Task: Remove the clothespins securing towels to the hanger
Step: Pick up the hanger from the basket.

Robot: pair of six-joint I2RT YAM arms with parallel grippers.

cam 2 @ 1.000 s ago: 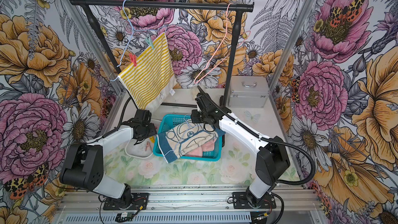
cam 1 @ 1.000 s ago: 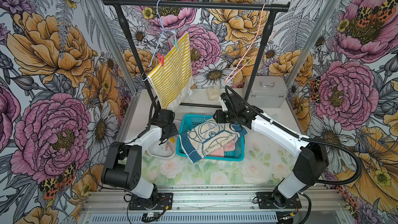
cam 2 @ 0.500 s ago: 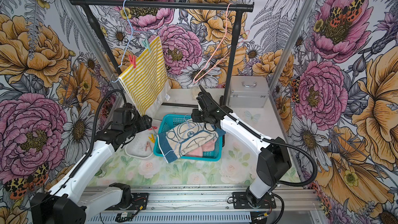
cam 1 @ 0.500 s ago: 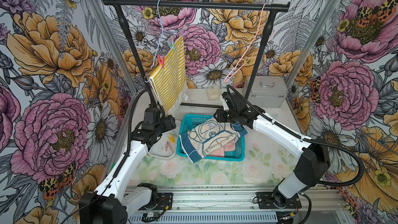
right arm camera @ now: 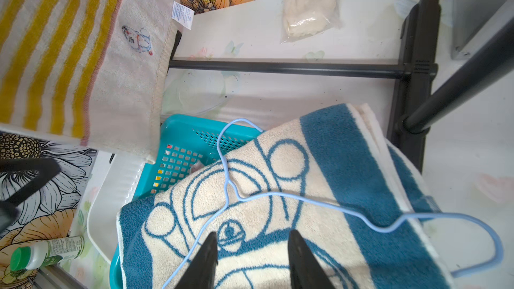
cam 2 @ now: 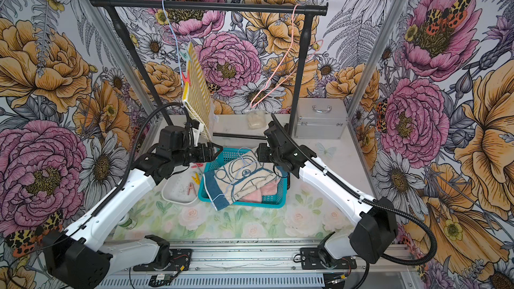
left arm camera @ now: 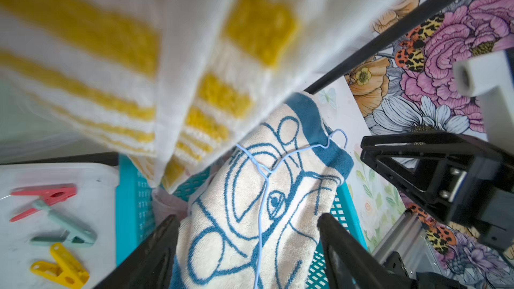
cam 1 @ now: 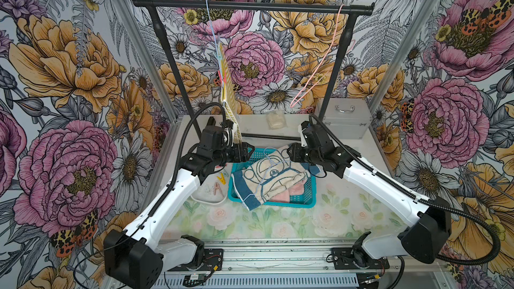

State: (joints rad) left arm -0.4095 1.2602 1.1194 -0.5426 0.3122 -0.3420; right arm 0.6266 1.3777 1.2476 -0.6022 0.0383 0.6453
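Note:
My left gripper moves down beneath the striped towel (cam 1: 228,98) next and closes on the pale blue wire hanger's hook (cam 1: 267,152), since it lies below the gripper, over the basket.
A yellow-and-white striped towel (cam 1: 228,98) (cam 2: 198,90) hangs from a blue hanger (cam 2: 170,31) on the rack bar. A mint clothespin (cam 2: 184,55) and a red clothespin (cam 2: 185,77) clip it there. The cream towel with blue drawing (cam 1: 274,175) lies in the teal basket (cam 1: 303,200) over a pink towel (cam 1: 295,189), with a second blue hanger (right arm camera: 306,201) loose on top. My left gripper (cam 1: 249,151) (left arm camera: 247,218) is open beneath the striped towel's lower edge, over the basket. My right gripper (cam 1: 289,152) (right arm camera: 253,233) is open above the cream towel, holding nothing.
Loose clothespins, red (left arm camera: 47,196), mint (left arm camera: 69,227) and yellow (left arm camera: 62,269), lie on a white tray (cam 1: 204,198) left of the basket. An empty pink hanger (cam 1: 315,79) hangs on the black rack (cam 1: 278,9). A silver case (cam 1: 343,119) and plastic bag (cam 1: 276,120) sit behind.
My left arm has lifted from the tray and swung right to the basket's far-left corner. The striped towel has turned edge-on. The right arm has barely moved.

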